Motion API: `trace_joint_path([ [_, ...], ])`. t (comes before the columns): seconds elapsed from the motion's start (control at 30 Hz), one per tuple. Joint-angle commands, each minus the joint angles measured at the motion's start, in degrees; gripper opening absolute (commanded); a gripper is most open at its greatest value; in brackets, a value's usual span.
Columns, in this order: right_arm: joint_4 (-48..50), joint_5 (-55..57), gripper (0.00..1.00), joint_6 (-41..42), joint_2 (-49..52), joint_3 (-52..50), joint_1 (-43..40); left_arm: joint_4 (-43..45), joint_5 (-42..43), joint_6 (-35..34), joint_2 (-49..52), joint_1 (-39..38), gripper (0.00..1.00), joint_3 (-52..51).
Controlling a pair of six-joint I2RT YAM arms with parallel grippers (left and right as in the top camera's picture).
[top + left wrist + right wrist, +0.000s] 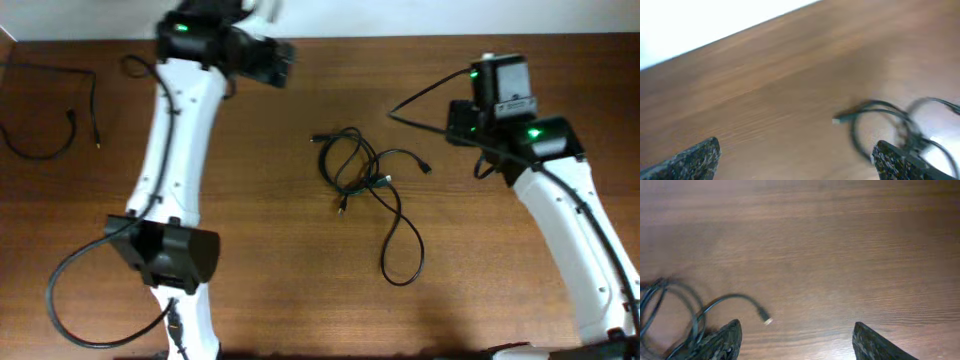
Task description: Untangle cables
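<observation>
The coil's crossing parts lie below my left gripper, to its right in the overhead view, so I will lower it that way onto them, where the cables bunch.
A tangle of thin black cables lies at the table's middle, with one long loop trailing toward the front. A separate black cable lies at the far left. My left gripper is open and empty, up at the back, left of the tangle. In the left wrist view the blurred cables lie by its right finger. My right gripper is open and empty, right of the tangle. In the right wrist view a cable end with a small plug lies near its left finger.
The wooden table runs to a pale wall at the back. A thicker black robot cable sticks out from the right arm toward the tangle. The left arm's base cable loops at the front left.
</observation>
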Motion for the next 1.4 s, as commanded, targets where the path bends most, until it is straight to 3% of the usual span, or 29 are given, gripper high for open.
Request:
trace_joint_path([
  [0.0,2.43,-1.31,0.71,-6.03,0.17,0.50,-3.02,-3.06,6.23,4.57,0.33,-6.93,0.99,-0.07],
  [0.2,2.97,-3.96,0.71,-7.15,-1.73,0.52,-6.25,-1.14,6.86,4.52,9.29,-10.47,0.99,-12.07],
  [0.33,3.15,-3.96,0.71,-7.72,-2.25,0.52,-6.25,6.45,14.23,4.28,13.62,-13.77,0.99,-22.43],
  [0.43,3.10,-3.98,0.71,-7.69,-2.25,0.52,-6.25,4.22,13.46,5.18,10.54,-18.69,0.99,-20.20],
  [0.53,2.49,-3.96,0.71,-7.69,-2.25,0.52,-6.25,2.95,13.75,4.70,5.33,-19.23,0.99,-17.62],
  [0.7,1.60,-3.98,0.71,-7.69,-2.25,0.52,-6.23,4.33,11.67,4.72,5.44,-19.37,0.99,-18.82],
  [0.77,1.44,-3.98,0.70,-7.67,-2.25,0.52,-6.23,6.27,3.87,0.66,5.44,-19.37,0.99,-21.92],
  [0.87,1.42,-3.98,0.70,-7.69,-2.25,0.52,-6.23,13.97,3.67,-0.24,5.44,-19.37,0.99,-29.62],
  [1.0,1.18,-3.98,0.70,-7.69,-2.25,0.52,-6.19,18.27,5.68,-0.20,5.44,-19.37,1.00,-32.46],
  [1.03,0.94,-3.98,0.70,-7.69,-2.25,0.52,-6.19,19.54,5.68,-0.22,5.44,-19.37,0.91,-34.12],
  [1.1,0.94,-3.98,0.70,-7.69,-2.25,0.52,-6.19,21.05,5.68,-0.22,5.44,-19.37,0.88,-36.68],
  [1.13,0.90,-3.98,0.69,-7.69,-2.25,0.52,-6.19,21.84,5.68,-0.22,5.44,-19.37,0.22,-37.83],
  [1.17,0.79,-3.98,0.69,-7.69,-2.25,0.52,-6.19,21.81,5.68,-0.22,5.44,-19.37,0.00,-37.97],
  [1.27,0.81,-3.96,0.62,-7.69,-2.25,0.52,-6.19,19.15,5.60,-1.66,2.03,-19.37,0.00,-34.58],
  [1.37,0.83,-4.63,0.50,-7.52,-2.25,0.52,-6.19,9.46,-0.68,-3.23,-9.84,-19.26,0.00,-18.45],
])
